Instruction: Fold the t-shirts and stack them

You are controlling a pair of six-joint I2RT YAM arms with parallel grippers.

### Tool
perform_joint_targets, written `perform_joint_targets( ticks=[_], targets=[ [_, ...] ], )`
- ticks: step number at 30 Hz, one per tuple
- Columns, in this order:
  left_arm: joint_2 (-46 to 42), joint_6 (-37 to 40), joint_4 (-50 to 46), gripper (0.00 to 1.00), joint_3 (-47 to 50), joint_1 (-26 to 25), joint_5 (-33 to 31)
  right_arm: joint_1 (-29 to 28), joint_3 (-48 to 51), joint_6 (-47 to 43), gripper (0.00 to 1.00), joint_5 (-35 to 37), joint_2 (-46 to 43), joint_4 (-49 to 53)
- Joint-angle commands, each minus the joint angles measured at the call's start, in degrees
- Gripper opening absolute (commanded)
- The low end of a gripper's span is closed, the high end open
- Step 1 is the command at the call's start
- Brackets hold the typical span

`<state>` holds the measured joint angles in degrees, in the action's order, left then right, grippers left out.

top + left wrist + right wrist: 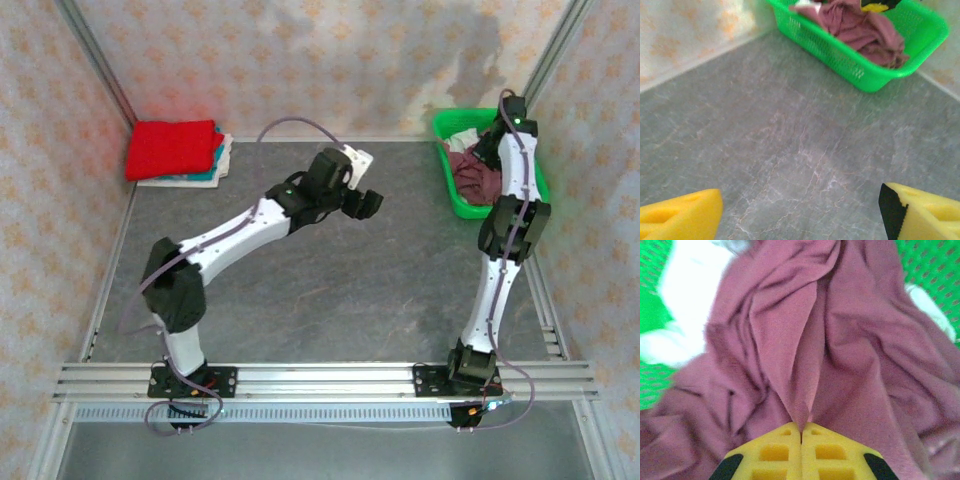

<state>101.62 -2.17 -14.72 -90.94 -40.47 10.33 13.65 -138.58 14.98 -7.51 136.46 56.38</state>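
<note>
My right gripper raises the maroon fold over the basket's rim next and releases it beyond the basket, high above the table, since the table's clear middle lies past that rim.
A crumpled maroon t-shirt [805, 340] lies in the green basket [930, 265] on top of a white t-shirt [690, 290]. My right gripper [801, 427] is shut on a pinched fold of the maroon cloth. From above, that gripper [487, 150] reaches down into the basket [455, 205] over the maroon t-shirt [468, 178]. My left gripper [362, 182] hovers open over the middle of the table, its yellow fingers [685, 212] wide apart with nothing between them. In the left wrist view, the maroon t-shirt [860, 30] shows ahead in the basket [860, 75].
A folded stack sits at the back left corner: a bright red t-shirt [172, 148] on top, teal [205, 176] and white [226, 152] edges beneath. Patterned walls close in the grey table [330, 290] on three sides. A metal rail runs along the near edge.
</note>
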Motion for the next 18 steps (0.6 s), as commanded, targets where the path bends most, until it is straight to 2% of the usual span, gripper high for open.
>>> perform_joint_targets(
  ticks=[1,6,10,15,18],
  targets=[
    [-7.86,-1.46,5.84,0.83,1.78,1.30,-1.15,-1.31,0.78,0.67,0.00,-0.80,-12.28,-1.48],
    [-12.15,-2.20,4.57,0.81,2.29,2.45,-1.28,-3.31,2.77,0.90,0.00,-1.28,-20.65,-3.55],
    [-14.91,-2.52,4.59,0.81,3.60,2.97,-0.54,-4.80,0.62,0.25,0.00,-4.11,-22.95,-3.03],
    [-19.68,-4.67,5.54,0.81,5.44,5.04,-1.56,-9.00,-16.61,-1.62,0.00,-3.92,-22.62,1.09],
    [-22.27,-4.33,4.75,0.80,5.77,5.18,-2.65,-12.04,-21.02,-2.72,0.00,-3.87,-25.19,-0.74]
  ],
)
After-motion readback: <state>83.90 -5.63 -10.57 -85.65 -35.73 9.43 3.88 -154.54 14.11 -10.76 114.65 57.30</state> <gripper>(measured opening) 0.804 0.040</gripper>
